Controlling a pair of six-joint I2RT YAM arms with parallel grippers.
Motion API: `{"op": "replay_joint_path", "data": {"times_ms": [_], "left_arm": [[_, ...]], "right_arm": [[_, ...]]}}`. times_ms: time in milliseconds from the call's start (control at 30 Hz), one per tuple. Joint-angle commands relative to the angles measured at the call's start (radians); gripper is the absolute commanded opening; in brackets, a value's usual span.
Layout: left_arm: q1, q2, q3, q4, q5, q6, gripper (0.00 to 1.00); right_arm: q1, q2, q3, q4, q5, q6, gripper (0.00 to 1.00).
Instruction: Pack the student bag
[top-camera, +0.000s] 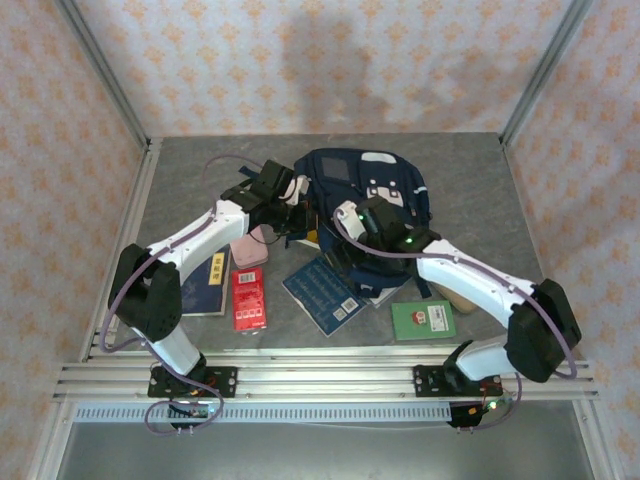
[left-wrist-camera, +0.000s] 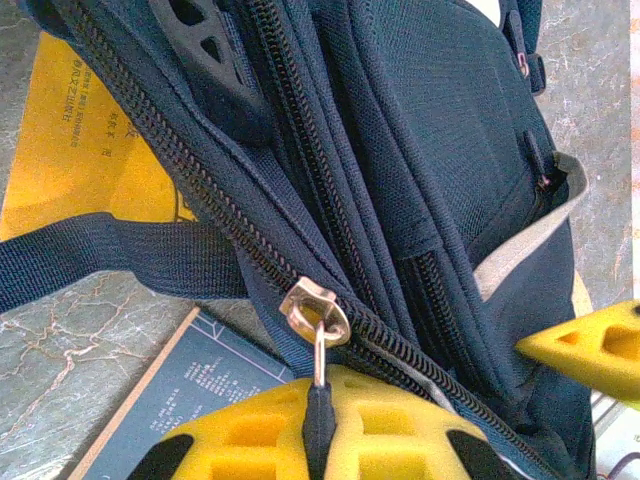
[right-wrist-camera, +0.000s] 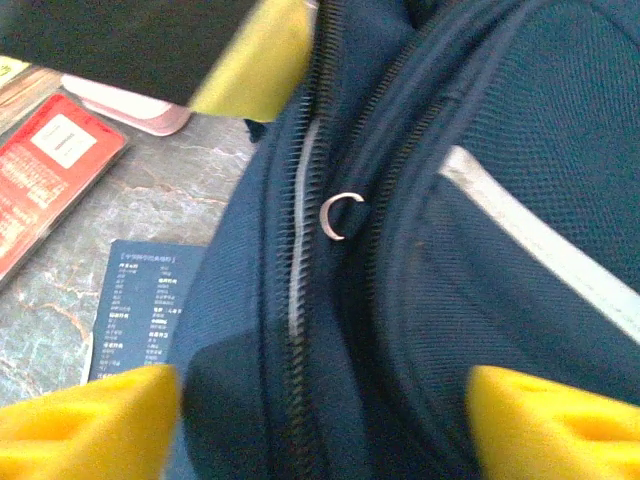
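Note:
Next, the left gripper draws the dark zipper pull (left-wrist-camera: 319, 362) outward along the still-joined zipper part (left-wrist-camera: 165, 140) and releases. That part lies outward of the gripper beside the yellow book.
The student bag (top-camera: 375, 185) is a navy-blue backpack lying at the back middle of the table. My left gripper (top-camera: 290, 215) is at its left side. In the left wrist view my left gripper (left-wrist-camera: 320, 400) is shut on the dark zipper pull (left-wrist-camera: 319, 362) hanging from a brass slider (left-wrist-camera: 313, 308). My right gripper (top-camera: 356, 238) sits at the bag's near edge. Its yellow fingers (right-wrist-camera: 90, 420) stand wide apart on either side of the bag's zippered seam (right-wrist-camera: 300, 300), open with nothing gripped. A small metal ring (right-wrist-camera: 343, 215) lies on the fabric just beyond them.
On the table in front of the bag lie a red book (top-camera: 249, 298), a blue book (top-camera: 322, 293), a green book (top-camera: 422, 320), a dark book (top-camera: 206, 280) and a pink case (top-camera: 250, 248). A yellow book (left-wrist-camera: 90, 150) lies partly under the bag.

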Motion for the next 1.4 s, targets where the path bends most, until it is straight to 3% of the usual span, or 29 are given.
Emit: {"op": "replay_joint_path", "data": {"times_ms": [0, 33, 67, 100, 767, 967, 1233, 1367], "left_arm": [[-0.005, -0.051, 0.029, 0.005, -0.006, 0.038, 0.00], [-0.005, -0.046, 0.039, -0.017, -0.016, 0.058, 0.00], [-0.004, -0.043, 0.044, -0.033, -0.023, 0.074, 0.00], [-0.004, -0.038, 0.051, -0.053, -0.038, 0.094, 0.00], [0.125, 0.191, 0.186, -0.125, -0.102, 0.212, 0.07], [0.155, 0.280, 0.255, -0.118, -0.096, 0.217, 0.17], [0.169, 0.370, 0.348, -0.113, -0.027, 0.211, 0.22], [0.174, 0.335, 0.346, -0.096, -0.017, 0.200, 0.35]], "right_arm": [[0.007, 0.033, 0.052, -0.042, 0.037, -0.010, 0.30], [0.006, 0.029, 0.048, -0.035, 0.042, -0.011, 0.13], [0.006, 0.023, 0.042, -0.028, 0.046, -0.011, 0.03], [0.007, 0.016, 0.037, -0.026, 0.048, -0.011, 0.00], [0.006, -0.072, -0.018, -0.030, -0.016, -0.042, 0.00], [0.006, -0.095, -0.054, 0.006, -0.069, -0.053, 0.00], [0.007, -0.094, -0.070, 0.064, -0.046, -0.026, 0.00], [0.006, -0.098, -0.081, 0.112, -0.036, 0.010, 0.00]]}}
